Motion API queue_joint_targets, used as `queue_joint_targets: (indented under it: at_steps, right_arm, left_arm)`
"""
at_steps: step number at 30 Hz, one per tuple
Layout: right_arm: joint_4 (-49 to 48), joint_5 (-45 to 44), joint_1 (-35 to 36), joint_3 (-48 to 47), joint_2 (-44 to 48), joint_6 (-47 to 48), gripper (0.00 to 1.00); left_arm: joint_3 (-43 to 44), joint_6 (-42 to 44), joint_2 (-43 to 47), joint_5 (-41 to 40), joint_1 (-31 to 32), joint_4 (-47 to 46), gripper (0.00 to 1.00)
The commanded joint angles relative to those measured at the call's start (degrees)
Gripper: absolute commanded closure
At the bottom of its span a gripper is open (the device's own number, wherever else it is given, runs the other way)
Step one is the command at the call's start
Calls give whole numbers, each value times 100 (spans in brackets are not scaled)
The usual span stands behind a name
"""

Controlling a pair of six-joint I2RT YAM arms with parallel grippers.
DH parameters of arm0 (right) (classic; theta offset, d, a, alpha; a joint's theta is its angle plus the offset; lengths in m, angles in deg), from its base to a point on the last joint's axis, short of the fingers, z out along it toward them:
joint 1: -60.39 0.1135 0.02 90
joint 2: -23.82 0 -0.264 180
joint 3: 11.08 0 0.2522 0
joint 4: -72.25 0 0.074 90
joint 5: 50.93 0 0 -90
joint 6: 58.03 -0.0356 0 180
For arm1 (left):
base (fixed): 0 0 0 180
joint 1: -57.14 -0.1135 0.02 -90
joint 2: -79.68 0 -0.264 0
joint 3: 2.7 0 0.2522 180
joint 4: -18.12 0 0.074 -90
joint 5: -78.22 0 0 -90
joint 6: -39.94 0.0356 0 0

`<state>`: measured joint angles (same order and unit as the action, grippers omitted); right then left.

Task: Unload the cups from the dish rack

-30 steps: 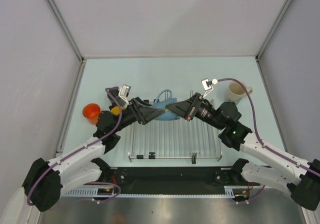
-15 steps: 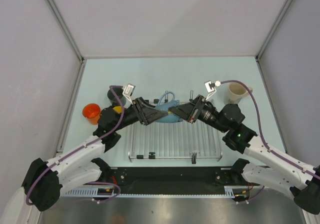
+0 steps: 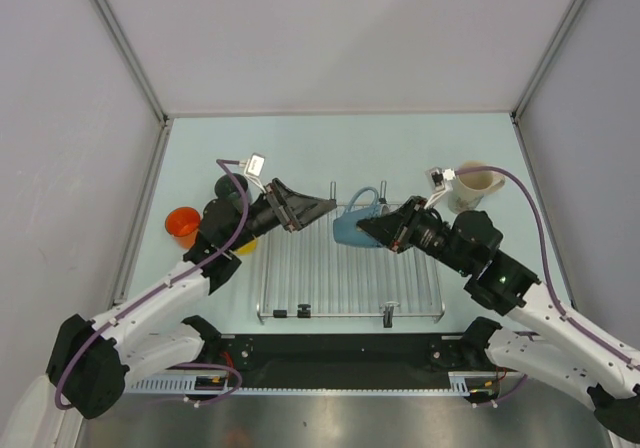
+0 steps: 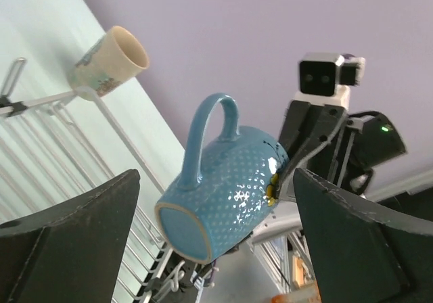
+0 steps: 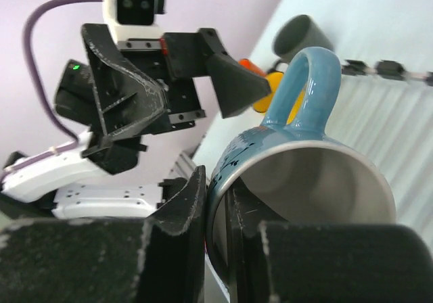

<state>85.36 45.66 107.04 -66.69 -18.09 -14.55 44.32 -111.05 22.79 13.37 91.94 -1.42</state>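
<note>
Next I need to swing my right gripper over, lower the blue cup upright and release it, since tabletop by the cream cup lies below, to the right in the top view.
My right gripper (image 5: pixel 218 208) is shut on the rim of the blue cup (image 5: pixel 257 147), one finger inside and one outside. It holds that cup (image 3: pixel 353 227) tilted on its side over the far edge of the dish rack (image 3: pixel 350 278), handle up. Just to the cup's left, my left gripper (image 3: pixel 316 208) stands wide open. In the left wrist view the blue cup (image 4: pixel 226 181) hangs beyond the spread fingers (image 4: pixel 74 235), clear of both. The cream cup (image 3: pixel 478 186) stands on the table at the far right.
An orange cup (image 3: pixel 182 224) stands on the table left of the rack, with a yellow cup (image 5: pixel 284 90) and a dark grey cup (image 5: pixel 301 36) close by, partly hidden by my left arm in the top view. Cage walls close in both sides.
My left gripper has opened, let go of the blue cup and moved a little toward the far side of the table. The right gripper has kept the cup and moved it slightly right.
</note>
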Motion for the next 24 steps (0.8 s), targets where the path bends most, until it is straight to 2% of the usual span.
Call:
queue_joint_targets:
  at_steps: [1, 5, 7, 8, 12, 14, 18, 19, 24]
  right_arm:
    - [896, -1181, 2, -1130, -44, 817, 100]
    - [2503, -2730, -7, -2596, -1148, 1627, 100]
    - [2901, -3574, -7, -3047, -1564, 1969, 100]
    - [3321, -3873, -16, -3501, -1801, 2024, 100]
    - [4203, -5201, -243, -4076, -2662, 1955, 100]
    - [4536, -5186, -577, -4025, -2708, 1622, 100]
    - [4565, -4283, -1727, -3262, -2305, 1225, 100]
    - [4530, -4263, -1799, -2894, -2052, 1190, 100]
    - [4696, -4281, -2107, -2338, -1645, 1031, 100]
  left_arm:
    - [313, 324, 106, -492, -71, 612, 0]
    - [226, 526, 397, -1256, -71, 1482, 0]
    - [155, 571, 528, -1380, -71, 1668, 0]
    - [155, 640, 616, -1520, -71, 1947, 0]
    - [366, 887, 714, -1820, -71, 2862, 0]
    - [383, 931, 792, -1969, -71, 3215, 0]
    - [226, 888, 950, -2031, -71, 3295, 0]
    - [190, 879, 968, -2014, -71, 3286, 0]
    - [50, 808, 872, -1935, -71, 3251, 0]
